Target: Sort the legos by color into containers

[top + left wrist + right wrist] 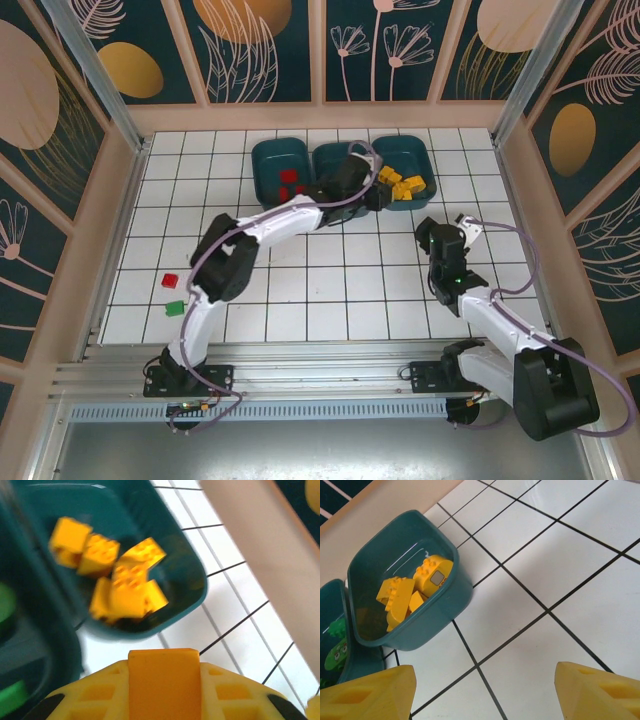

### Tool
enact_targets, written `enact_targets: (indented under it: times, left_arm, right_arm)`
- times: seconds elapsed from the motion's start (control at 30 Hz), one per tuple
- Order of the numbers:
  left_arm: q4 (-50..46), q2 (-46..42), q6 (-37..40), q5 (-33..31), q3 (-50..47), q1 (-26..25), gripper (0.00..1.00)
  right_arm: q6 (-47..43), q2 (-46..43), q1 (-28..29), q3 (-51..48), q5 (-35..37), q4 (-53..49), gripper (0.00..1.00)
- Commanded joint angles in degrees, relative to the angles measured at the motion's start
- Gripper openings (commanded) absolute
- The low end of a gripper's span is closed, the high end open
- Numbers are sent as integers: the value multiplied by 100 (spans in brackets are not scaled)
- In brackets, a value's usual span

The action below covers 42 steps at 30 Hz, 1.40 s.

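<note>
My left gripper holds the yellow-orange lego and will next move past the near rim of the container of yellow legos, over the piled yellow legos, to release it there. That container already holds the same color.
Three dark teal containers stand in a row at the back. The left one holds red legos, the middle one green legos, and the right one several yellow-orange legos. My left gripper hovers by the near rim of the right container, shut on a yellow-orange lego. The piled yellow legos lie just beyond it. My right gripper is open over bare tile, with the right container ahead to its left. A red lego and a green lego lie on the left floor.
The white tiled floor is bounded by a low beige wall close behind the containers. The left arm stretches diagonally over the middle container. The right arm stands over the tiles at the right.
</note>
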Motion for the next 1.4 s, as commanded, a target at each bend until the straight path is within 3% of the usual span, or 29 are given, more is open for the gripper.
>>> enact_targets:
  times: [0.0, 0.13, 0.37, 0.47, 0.63, 0.7, 0.8, 0.87, 0.97, 1.1, 1.23, 1.37]
  left_arm:
    - [-113, 725, 113, 501, 1074, 48, 18]
    - [-549, 1629, 105, 347, 2452, 48, 19]
    - [-422, 2240, 158, -308, 3316, 54, 25]
    - [-289, 2349, 216, -558, 3485, 58, 42]
    - [-182, 2520, 253, -498, 3910, 101, 60]
    - [-168, 2359, 388, -558, 3865, 127, 73]
    - [-218, 1880, 512, -600, 3534, 188, 75]
    - [-91, 1212, 601, -767, 2743, 218, 73]
    - [801, -381, 504, -1092, 427, 384, 72]
    - [1671, -2440, -533, -1258, -2723, 1145, 72]
    - [1372, -3930, -1290, -1500, -5000, 1950, 75]
    - [1222, -5282, -1598, -1745, -6859, 2331, 78]
  right_arm:
    - [131, -245, -97, -135, 250, -3, 74]
    - [142, -390, -154, -180, 177, -14, 74]
    - [128, -442, -212, -163, -24, 33, 74]
    - [116, -417, -233, -189, -133, 98, 74]
    - [54, -391, -233, -162, -238, 91, 75]
    - [17, -401, -231, -188, -283, 141, 75]
    - [-68, -329, -214, -227, -491, 304, 75]
    - [-196, -242, -154, -242, -657, 458, 75]
    - [-587, -45, 236, -188, -801, 810, 74]
    - [-1179, 589, 1236, 191, -676, 1118, 75]
    - [-1502, 1583, 2314, 927, -640, 1167, 75]
    - [-1362, 2819, 3214, 1990, -280, 888, 75]
